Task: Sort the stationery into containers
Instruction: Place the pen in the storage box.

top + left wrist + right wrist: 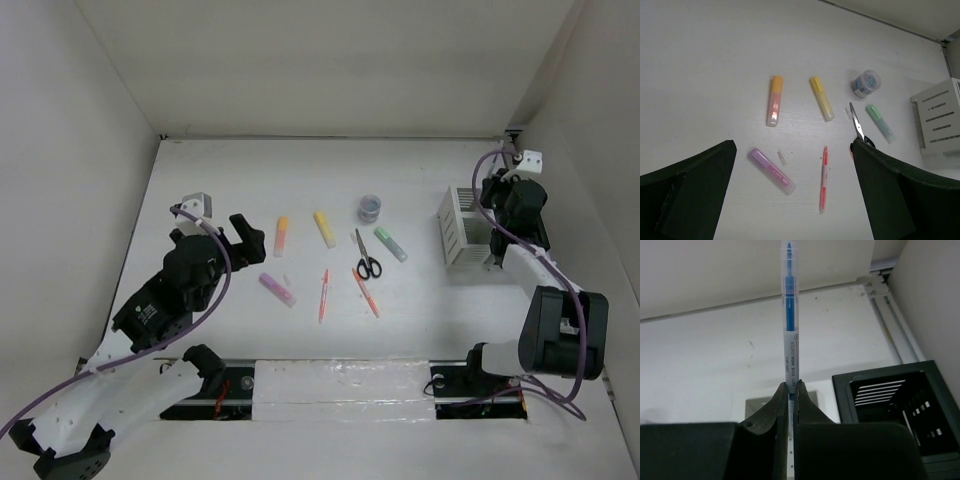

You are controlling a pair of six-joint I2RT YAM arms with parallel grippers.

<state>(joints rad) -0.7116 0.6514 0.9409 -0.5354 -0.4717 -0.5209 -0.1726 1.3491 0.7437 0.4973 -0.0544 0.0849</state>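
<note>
The thin blue pen is still held above the box, so my right gripper lowers toward the opening of the white box (476, 221) next and opens there.
The orange (282, 236), yellow (325, 227), green (391, 243) and purple highlighter (277, 289), two orange-red pens (323, 294) (365, 293), black-handled scissors (367, 256) and a small clear tub of blue bits (369, 208) lie mid-table. My left gripper (245, 238) is open and empty, left of them; its wrist view shows the purple highlighter (771, 170) and a pen (823, 177) between the fingers (905, 195). My right gripper (791, 384) is shut on a thin blue pen (790, 315), held upright over the white box (462, 226), with the black box (900, 410) beside it.
White walls close in the table at the back and both sides. A small clear cap piece (782, 158) lies next to the purple highlighter. The right arm (560, 330) curves along the right wall. A rail (340, 385) runs along the near edge.
</note>
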